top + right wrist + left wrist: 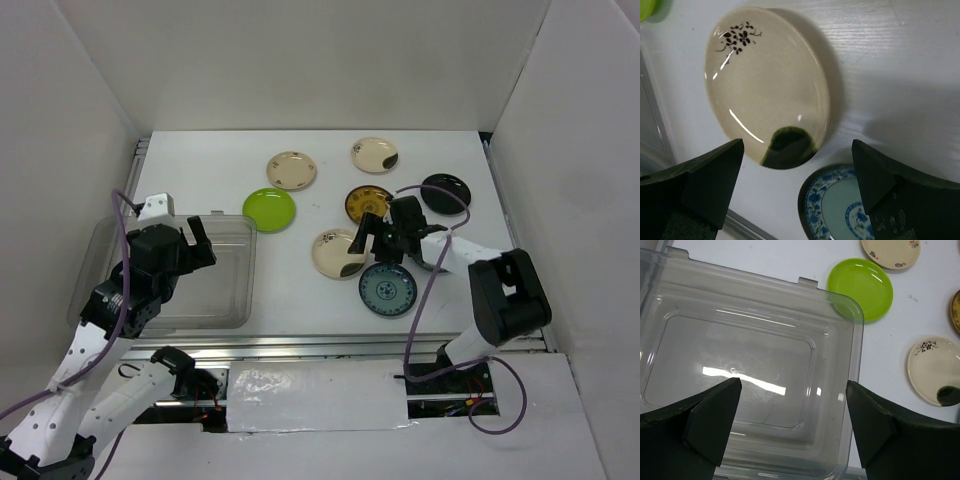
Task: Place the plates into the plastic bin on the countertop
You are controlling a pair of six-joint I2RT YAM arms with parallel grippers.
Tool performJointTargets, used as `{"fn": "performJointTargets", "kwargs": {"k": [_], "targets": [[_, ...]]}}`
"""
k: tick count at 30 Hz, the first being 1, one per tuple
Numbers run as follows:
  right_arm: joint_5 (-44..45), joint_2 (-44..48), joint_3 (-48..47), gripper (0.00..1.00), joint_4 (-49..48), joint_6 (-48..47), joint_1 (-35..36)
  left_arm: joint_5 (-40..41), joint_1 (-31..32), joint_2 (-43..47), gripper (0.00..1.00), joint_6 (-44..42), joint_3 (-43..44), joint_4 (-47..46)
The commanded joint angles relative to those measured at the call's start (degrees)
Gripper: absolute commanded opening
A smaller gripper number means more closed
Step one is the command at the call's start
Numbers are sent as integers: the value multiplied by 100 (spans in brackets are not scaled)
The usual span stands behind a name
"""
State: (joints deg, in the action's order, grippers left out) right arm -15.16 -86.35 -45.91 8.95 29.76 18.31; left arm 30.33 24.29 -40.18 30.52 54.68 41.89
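Observation:
Next I will lower my right gripper onto the cream plate's rim [816, 149] beside the dark patch, as that rim lies just below its open fingers.
The clear plastic bin [165, 278] stands empty at the left of the white countertop [300, 290]. My left gripper [200, 240] hovers over the bin's right part, open and empty; the left wrist view shows the bin floor [740, 355] between the fingers. Several plates lie on the countertop: lime green [269, 209], one cream [291, 170] [374, 155], brown-gold [368, 203], black [445, 192], two cream with a dark patch [338, 253] and blue patterned [388, 289]. My right gripper [375, 235] is open and empty above the right edge of the nearest cream plate [767, 85], beside the blue plate [840, 210].
White walls enclose the countertop on three sides. A metal rail [330, 345] runs along the near edge. The lime plate [862, 287] lies just past the bin's far right corner. The right arm's body hides the spot right of the blue plate.

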Motion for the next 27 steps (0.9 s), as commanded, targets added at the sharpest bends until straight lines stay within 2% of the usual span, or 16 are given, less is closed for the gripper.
{"fn": "performJointTargets", "kwargs": {"k": [1,3,5,8,9,11,12,14,16,18,19,23,27], "targets": [[-540,-443,-278,96,-719,-190,-108,-308,14,-7,99,-213,-27,-330],[-541,-724,-383,95,-754,-207,-143,-422,14,-16,99,-248,-45,-374],[-619,-875,-454,88,-781,-181,-204,-492,14,-60,99,-284,-45,-392],[-725,-1173,-506,70,-833,-137,-257,-554,14,-130,99,-293,-36,-375],[-760,-1218,-515,60,-851,-120,-283,-572,23,-130,99,-310,-36,-392],[-830,-1349,-515,51,-868,-84,-310,-563,14,-139,99,-310,-36,-375],[-857,-1367,-524,39,-869,-58,-327,-572,14,-139,99,-293,-36,-366],[-866,-1411,-480,22,-869,21,-336,-572,14,-139,99,-293,-27,-366],[-840,-1394,-471,9,-1036,82,-354,-659,14,-156,99,-266,-18,-392],[-918,-1236,-454,0,-957,109,-319,-869,14,-217,99,-205,78,-392],[-927,-1131,-445,0,-939,127,-284,-1071,14,-253,99,-196,122,-470],[-700,151,-296,0,-544,250,93,-3301,14,-683,99,-179,500,-953],[-725,1180,-120,0,-333,452,428,-4900,23,-1682,99,-91,719,-1596]]}}
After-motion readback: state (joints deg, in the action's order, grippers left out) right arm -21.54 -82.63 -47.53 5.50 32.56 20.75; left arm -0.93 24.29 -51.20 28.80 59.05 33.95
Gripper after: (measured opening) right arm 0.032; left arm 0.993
